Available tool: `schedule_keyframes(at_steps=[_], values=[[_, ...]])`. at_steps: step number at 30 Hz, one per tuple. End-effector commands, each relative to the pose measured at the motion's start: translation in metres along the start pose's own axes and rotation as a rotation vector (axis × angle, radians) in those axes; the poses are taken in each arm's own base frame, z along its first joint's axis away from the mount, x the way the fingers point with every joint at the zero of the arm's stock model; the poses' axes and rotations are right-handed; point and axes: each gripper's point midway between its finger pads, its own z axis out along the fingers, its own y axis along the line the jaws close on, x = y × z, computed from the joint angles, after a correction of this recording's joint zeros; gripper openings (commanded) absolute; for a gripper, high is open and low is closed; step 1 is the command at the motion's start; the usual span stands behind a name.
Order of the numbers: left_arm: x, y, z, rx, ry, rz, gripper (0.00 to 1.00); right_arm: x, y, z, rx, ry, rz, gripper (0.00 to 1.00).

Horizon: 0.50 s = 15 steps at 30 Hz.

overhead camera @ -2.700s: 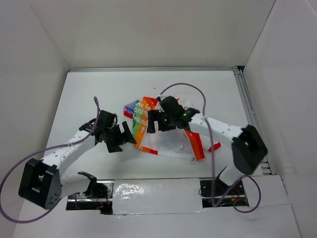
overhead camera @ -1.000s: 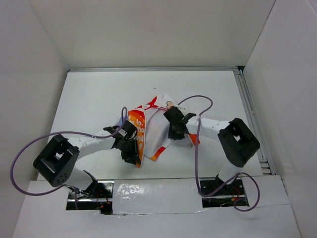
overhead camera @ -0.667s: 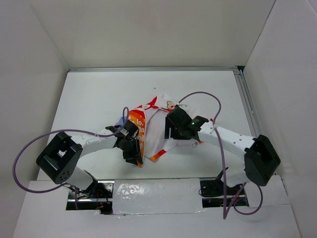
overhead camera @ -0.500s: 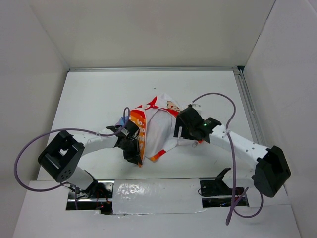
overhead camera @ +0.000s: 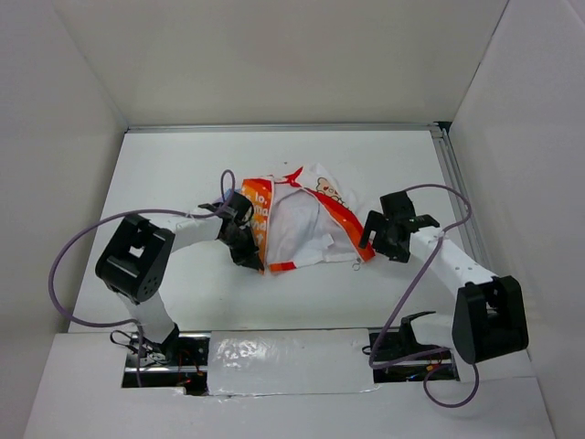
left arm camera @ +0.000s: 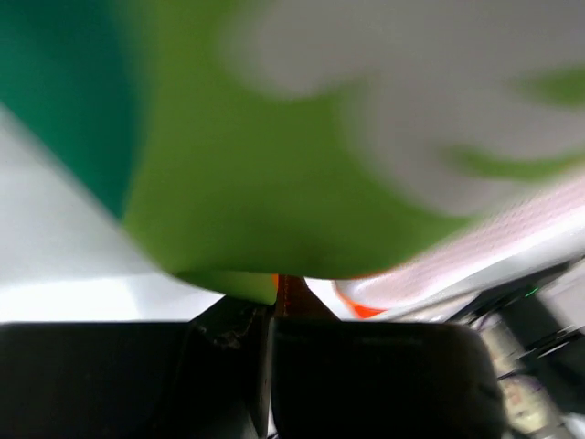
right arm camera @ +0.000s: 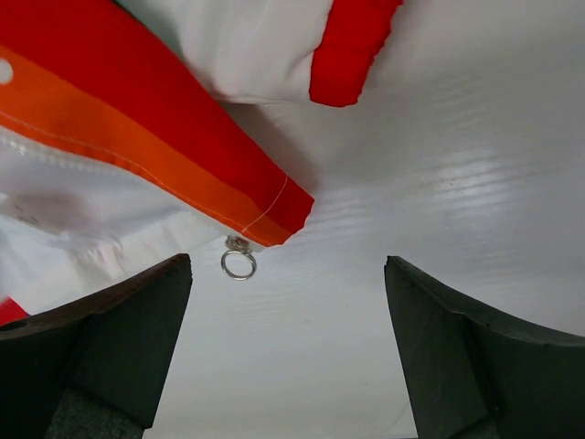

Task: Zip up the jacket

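The near end of the orange-red piece of cloth beside the ring pull (right arm camera: 239,263) is next: my right gripper moves toward the jacket and then down onto it.
The jacket (overhead camera: 302,224) lies crumpled mid-table, white with an orange-red edge band and a cartoon print. My left gripper (overhead camera: 247,253) is shut on its left, rainbow-striped edge. In the left wrist view the left gripper (left arm camera: 271,315) pinches a strip of orange fabric, with blurred green cloth (left arm camera: 274,165) filling the view above. My right gripper (overhead camera: 375,240) stands open just right of the jacket and touches nothing. In the right wrist view the right gripper (right arm camera: 288,265) frames bare table, with the zipper's metal ring pull (right arm camera: 239,263) hanging from the orange-red hem (right arm camera: 183,174) and a red cuff (right arm camera: 352,46) behind.
A metal rail (overhead camera: 457,201) runs along the table's right side. White walls close in the back and both sides. Purple cables (overhead camera: 82,247) loop from both arms. Shiny tape (overhead camera: 283,352) covers the near edge between the arm bases.
My right gripper has opened, let go of the jacket and moved right. My left gripper has closed on the left edge and moved farther back. The jacket now lies wider.
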Motion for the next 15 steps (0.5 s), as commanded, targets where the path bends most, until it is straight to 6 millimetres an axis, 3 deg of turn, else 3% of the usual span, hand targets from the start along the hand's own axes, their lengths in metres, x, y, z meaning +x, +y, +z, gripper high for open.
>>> schedule_keyframes(at_steps=[1,4,9,15], values=[[-0.059,0.022,0.001,-0.044,-0.123,-0.026,0.0,-0.01,0.017,0.006,-0.082,-0.009,-0.056,0.92],[-0.084,0.023,-0.009,-0.043,-0.161,-0.021,0.0,-0.005,0.029,0.008,-0.147,0.011,-0.088,0.9],[-0.097,0.013,-0.019,-0.016,-0.208,0.041,0.0,0.006,0.054,0.007,-0.208,0.011,-0.221,0.89],[-0.091,0.013,-0.026,-0.01,-0.217,0.046,0.0,0.002,0.041,0.029,-0.074,0.034,-0.218,0.89]])
